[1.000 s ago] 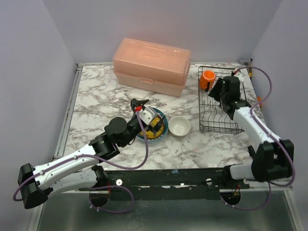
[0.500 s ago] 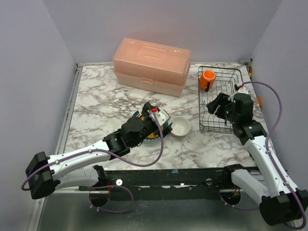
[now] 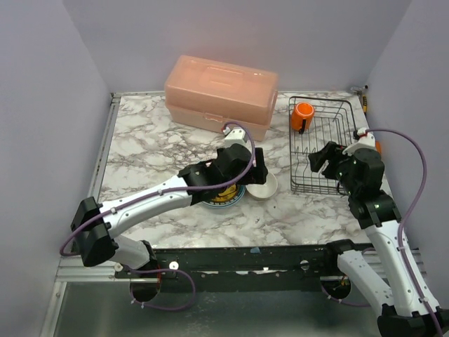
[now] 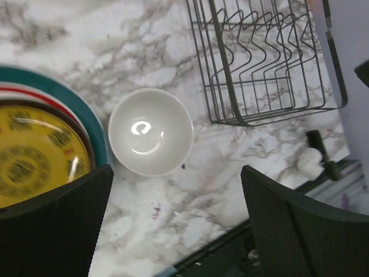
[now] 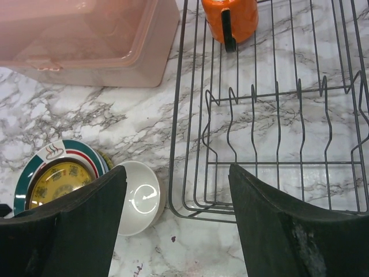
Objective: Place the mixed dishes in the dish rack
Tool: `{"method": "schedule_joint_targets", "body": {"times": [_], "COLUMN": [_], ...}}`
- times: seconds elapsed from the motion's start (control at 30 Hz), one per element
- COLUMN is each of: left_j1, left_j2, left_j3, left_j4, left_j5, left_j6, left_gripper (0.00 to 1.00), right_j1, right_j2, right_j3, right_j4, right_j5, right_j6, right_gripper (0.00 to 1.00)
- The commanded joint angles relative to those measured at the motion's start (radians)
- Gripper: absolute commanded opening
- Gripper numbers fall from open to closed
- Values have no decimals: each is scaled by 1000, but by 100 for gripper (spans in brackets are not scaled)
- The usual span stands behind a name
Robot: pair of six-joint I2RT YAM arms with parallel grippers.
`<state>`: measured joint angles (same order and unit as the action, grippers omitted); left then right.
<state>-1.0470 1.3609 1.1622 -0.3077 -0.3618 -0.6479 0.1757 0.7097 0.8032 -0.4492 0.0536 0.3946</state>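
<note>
The marble beside the bowl's near rim by the plates is bare, so there is room for a finger outside the bowl. My open left gripper should go down onto that near rim next.
The orange mug [image 3: 302,116] [image 5: 230,17] lies in the far left corner of the black wire dish rack [image 3: 291,151] [image 5: 178,115] [image 4: 199,57]. A white bowl [image 3: 265,188] [image 4: 151,131] [image 5: 138,197] stands on the marble just left of the rack. Beside it is a stack of plates [image 3: 223,199] [image 4: 40,150] [image 5: 60,179] with the yellow brown-rimmed one on top, partly hidden under my left arm. My left gripper [image 3: 257,168] [image 4: 176,190] hovers open above the bowl's near side, holding nothing. My right gripper [image 3: 324,160] [image 5: 177,173] hangs open and empty over the rack's near left corner.
A big pink lidded box [image 3: 221,95] [image 5: 86,34] stands at the back, left of the rack. The table's near edge with a black rail [image 3: 280,256] runs close below the bowl. Walls close in on both sides and behind.
My left arm has swung right, from over the plates to above the bowl. My right arm has drawn back from the rack's far end toward its near side, its jaws widening.
</note>
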Motion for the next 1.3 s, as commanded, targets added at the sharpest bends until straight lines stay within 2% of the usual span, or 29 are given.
{"method": "schedule_joint_targets", "body": {"times": [0.0,0.13,0.27,0.57,0.77,0.9,1.07,1.17,1.27], "left_j1": [46,57,57,58,48,36,32,27,22], "left_j2": [139,217,272,367,426,479,529,548,561], "left_j3": [97,100,75,74,110,165,192,191,189], "left_j4": [-291,-274,-273,-295,-307,-337,-354,-352,-354], "left_j5": [161,241,243,204,182,155,140,139,139], "left_j6": [-539,-742,-928,-1134,-1192,-1211,-1229,-1239,-1250], "left_gripper": [90,88,86,75,62,48,44,33,28], "right_j1": [-1,-1,-1,-1,-1,-1,-1,-1,-1], "right_j2": [-21,-17,-25,-55,-61,-62,-66,-65,-64], "right_j3": [-25,-29,-32,-45,-47,-48,-50,-50,-51], "right_j4": [16,24,24,41,47,47,49,49,50], "right_j5": [-4,-16,-15,-38,-47,-47,-47,-47,-47], "right_j6": [-17,-17,-13,-12,-11,-13,-13,-14,-13], "right_gripper": [75,75,75,75,75,75,75,75,75]}}
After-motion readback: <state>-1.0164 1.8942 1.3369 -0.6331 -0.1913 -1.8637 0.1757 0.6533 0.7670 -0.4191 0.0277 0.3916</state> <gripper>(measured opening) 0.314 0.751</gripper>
